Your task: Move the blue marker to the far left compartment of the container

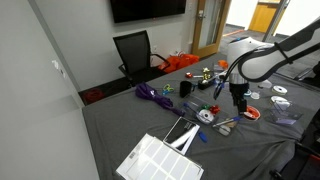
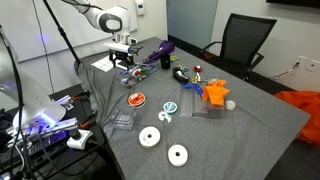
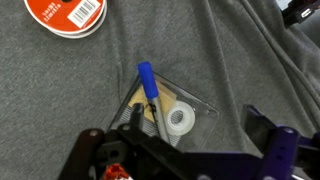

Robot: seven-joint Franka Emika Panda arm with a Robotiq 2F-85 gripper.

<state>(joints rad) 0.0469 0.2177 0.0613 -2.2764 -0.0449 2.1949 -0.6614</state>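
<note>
The marker is nearer one open finger, so my gripper will next lower and shift left in the wrist view onto the marker's blue end (image 3: pixel 149 81).
The blue marker (image 3: pixel 149 88) lies on the grey cloth, across a clear plastic container (image 3: pixel 200 104) that also holds a white tape roll (image 3: pixel 180 120). My gripper (image 3: pixel 198 128) is open just above them. Its left finger is next to the marker's lower end, which is hidden behind the gripper body. The right finger stands well off to the right. The clear plastic container (image 1: pixel 150 160) lies directly beneath my open gripper (image 1: pixel 238 98). The container also shows in an exterior view (image 2: pixel 103 63) beside the gripper (image 2: pixel 123 55). The marker can be seen in both exterior views.
A red-and-white disc (image 3: pixel 68 12) lies close by; it also shows in both exterior views (image 1: pixel 250 114) (image 2: pixel 137 100). Purple umbrella (image 1: pixel 152 94), orange objects (image 2: pixel 215 92), white tape rolls (image 2: pixel 150 138) and other small items are scattered on the cloth. A black chair (image 1: pixel 135 50) stands behind the table.
</note>
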